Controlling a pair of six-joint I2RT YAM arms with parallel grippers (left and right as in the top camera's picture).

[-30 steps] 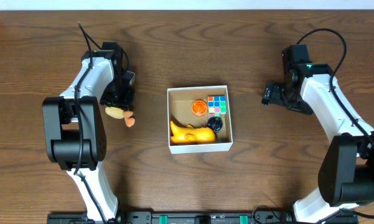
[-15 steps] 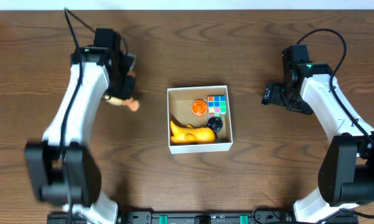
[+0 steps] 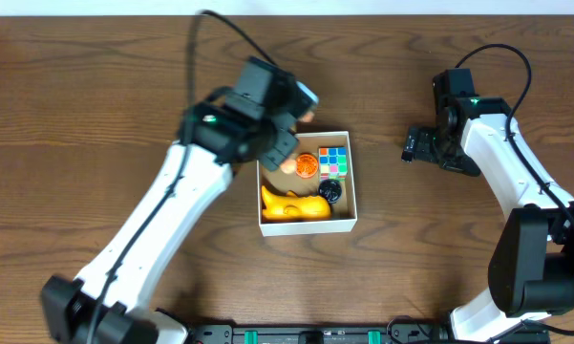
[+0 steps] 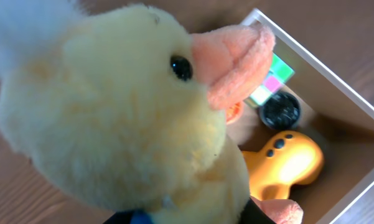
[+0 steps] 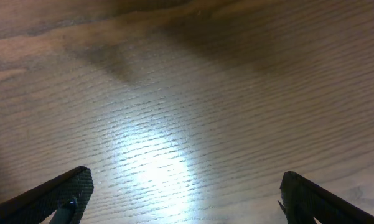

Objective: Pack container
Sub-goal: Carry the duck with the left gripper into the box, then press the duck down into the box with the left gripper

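Observation:
My left gripper needs to lower the plush duck into the container beside the orange disc (image 3: 307, 165) (image 4: 234, 112) and let go of it there, because the other things leave the bottom of the container open in that corner.
The container (image 3: 352, 182) is a square white-walled box with a brown floor at the table's middle. Inside it lie a colour cube (image 3: 333, 158), an orange disc (image 3: 307, 165), a black round piece (image 3: 330, 190) and a yellow toy (image 3: 294, 204). My left gripper (image 3: 285, 143) hovers over the box's back left corner, shut on a yellow plush duck (image 3: 287, 163) with a peach beak. The duck (image 4: 112, 124) fills the left wrist view, with the container's wall (image 4: 311, 56) behind it. My right gripper (image 3: 415, 145) stands open over bare wood, nothing between its fingers (image 5: 56, 196).
The brown wooden table (image 3: 95, 76) stretches all round the box. My right arm's base rises at the front right, and my left arm reaches diagonally from the front left across to the box.
My left arm has lifted the plush duck off the table at the left and swung it right, over the container's back left corner. The right arm has not moved.

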